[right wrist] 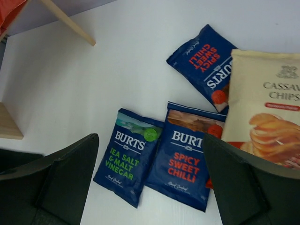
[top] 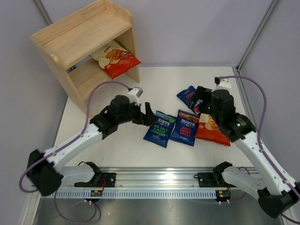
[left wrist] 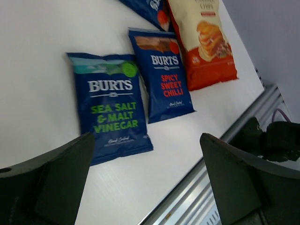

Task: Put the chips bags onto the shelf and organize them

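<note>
The table's Cassava bag's edge [top: 201, 120] is beside the chilli bags, and my left gripper will move over them and down onto it next, since its match already lies on the shelf.
The wooden shelf [top: 82, 37] stands at the far left; one cream-and-red Cassava Chips bag [top: 115, 58] lies on its lower tier. On the table lie a Burts Sea Salt & Malt Vinegar bag [top: 160, 129] [left wrist: 112, 105] [right wrist: 126, 157], a Burts Spicy Sweet Chilli bag [top: 184, 127] [left wrist: 161, 77] [right wrist: 185, 159], a second Spicy Sweet Chilli bag [top: 187, 96] [right wrist: 208, 65] and a second Cassava bag [top: 213, 130] [left wrist: 206, 47] [right wrist: 267, 117]. My left gripper [top: 147, 115] [left wrist: 147, 187] is open and empty, just left of the Sea Salt bag. My right gripper [top: 199, 102] [right wrist: 150, 183] is open and empty above the bags.
A metal rail [top: 154, 178] [left wrist: 206, 187] runs along the table's near edge with both arm bases on it. Grey walls close in the back and sides. The shelf's leg [right wrist: 68, 21] shows in the right wrist view. The right arm partly covers the table's Cassava bag.
</note>
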{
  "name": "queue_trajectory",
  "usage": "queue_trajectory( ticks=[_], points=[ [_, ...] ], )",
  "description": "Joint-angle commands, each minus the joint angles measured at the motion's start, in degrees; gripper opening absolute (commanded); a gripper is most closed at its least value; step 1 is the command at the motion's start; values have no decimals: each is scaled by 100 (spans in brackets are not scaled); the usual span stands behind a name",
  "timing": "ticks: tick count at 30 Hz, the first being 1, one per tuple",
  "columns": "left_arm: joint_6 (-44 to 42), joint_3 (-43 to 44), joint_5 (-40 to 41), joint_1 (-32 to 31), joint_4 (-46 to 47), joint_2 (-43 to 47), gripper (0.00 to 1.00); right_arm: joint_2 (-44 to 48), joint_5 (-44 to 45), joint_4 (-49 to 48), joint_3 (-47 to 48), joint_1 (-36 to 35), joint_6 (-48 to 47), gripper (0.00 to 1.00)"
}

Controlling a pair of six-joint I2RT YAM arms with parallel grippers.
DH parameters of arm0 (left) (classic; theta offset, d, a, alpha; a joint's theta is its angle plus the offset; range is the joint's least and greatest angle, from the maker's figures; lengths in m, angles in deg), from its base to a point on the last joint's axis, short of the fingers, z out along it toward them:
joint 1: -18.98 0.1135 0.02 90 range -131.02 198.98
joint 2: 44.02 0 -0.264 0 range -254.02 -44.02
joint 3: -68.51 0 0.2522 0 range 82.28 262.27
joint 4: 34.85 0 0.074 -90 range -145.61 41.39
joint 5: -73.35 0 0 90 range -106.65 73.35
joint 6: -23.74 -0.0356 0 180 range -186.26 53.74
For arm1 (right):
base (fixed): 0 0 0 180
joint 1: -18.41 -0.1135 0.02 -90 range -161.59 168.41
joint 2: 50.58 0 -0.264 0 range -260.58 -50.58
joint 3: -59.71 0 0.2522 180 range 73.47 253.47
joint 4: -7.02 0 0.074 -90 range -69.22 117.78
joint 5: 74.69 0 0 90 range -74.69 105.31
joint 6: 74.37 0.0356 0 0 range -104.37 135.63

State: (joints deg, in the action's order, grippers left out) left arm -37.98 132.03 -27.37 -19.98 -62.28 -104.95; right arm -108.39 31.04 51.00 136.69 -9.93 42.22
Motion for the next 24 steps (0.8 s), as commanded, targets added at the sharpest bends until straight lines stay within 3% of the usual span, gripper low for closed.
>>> queue_trajectory(
  ticks=[1,3,10,16,24],
  points=[
    [319,893,-931,-470,1173,-1401,99,1014,729,720,-301,-14,-40,100],
    [363,1690,-1045,-638,1174,-2505,99,1603,861,941,-503,-5,100,99],
    [794,4037,-1231,-1166,989,-5127,99,2729,1073,1749,-434,-5,206,99],
    [1180,5446,-1187,-1368,840,-6544,99,3064,819,2172,-267,-5,233,99],
    [1269,7195,-344,-1448,-65,-8012,98,3495,90,2339,-117,-5,417,98]
  ],
)
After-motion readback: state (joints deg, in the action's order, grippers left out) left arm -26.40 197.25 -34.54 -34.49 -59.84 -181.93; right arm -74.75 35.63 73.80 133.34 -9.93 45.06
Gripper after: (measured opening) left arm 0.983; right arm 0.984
